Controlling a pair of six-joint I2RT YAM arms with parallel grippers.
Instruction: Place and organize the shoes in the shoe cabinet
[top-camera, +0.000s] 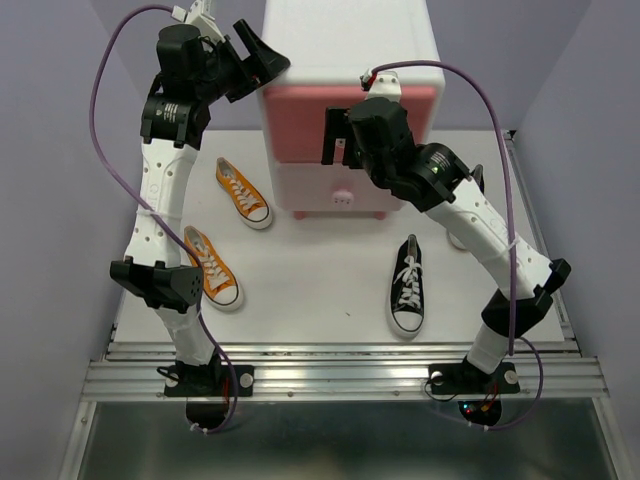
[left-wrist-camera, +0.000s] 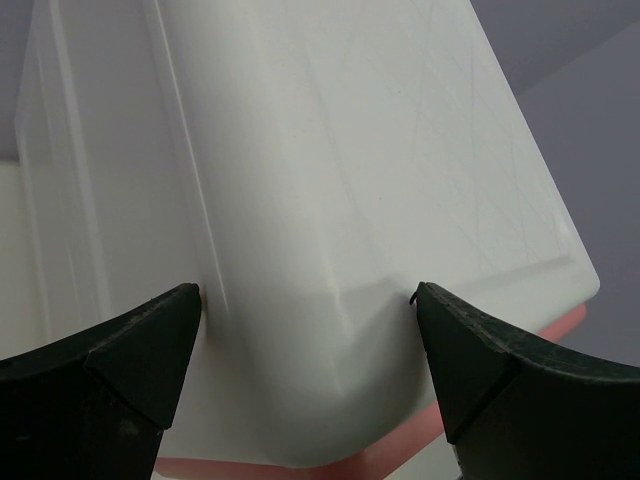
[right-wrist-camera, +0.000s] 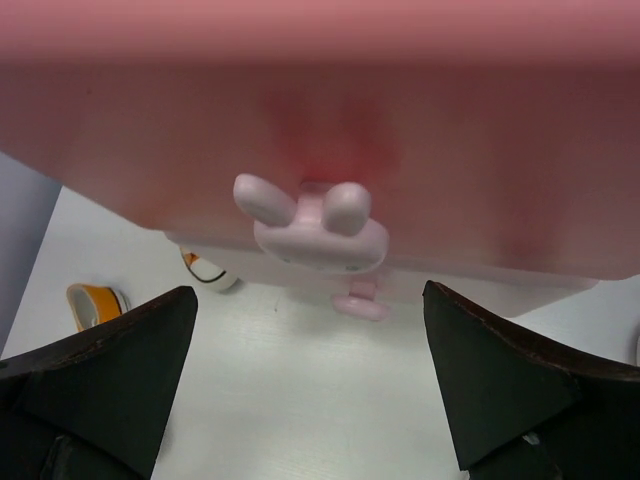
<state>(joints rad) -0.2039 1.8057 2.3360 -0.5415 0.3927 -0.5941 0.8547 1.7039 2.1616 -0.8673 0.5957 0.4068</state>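
Observation:
The robot's right gripper will move outward toward the upper drawer (top-camera: 300, 115) until its fingers are on both sides of the bunny knob (right-wrist-camera: 315, 235).
The shoe cabinet (top-camera: 345, 40) stands at the back, with a darker pink upper drawer (top-camera: 300, 115) and a pale pink lower drawer (top-camera: 310, 185). My left gripper (top-camera: 262, 70) is open and straddles the cabinet's top left corner (left-wrist-camera: 330, 330), its fingers (left-wrist-camera: 120, 370) on either side. My right gripper (top-camera: 338, 140) is open in front of the upper drawer; its bunny knob (right-wrist-camera: 315, 235) lies ahead between the open jaws, not gripped. Two orange shoes (top-camera: 243, 192) (top-camera: 211, 267) lie on the left. One black shoe (top-camera: 408, 284) lies front right. The other black shoe is mostly hidden by the right arm.
The lower drawer's knob (right-wrist-camera: 360, 300) shows below the upper one. The white table (top-camera: 320, 270) ends at a metal rail (top-camera: 340, 365) in front. Purple walls close in the left, right and back. One orange shoe's toe and the other's heel (right-wrist-camera: 95, 300) show at the left of the right wrist view.

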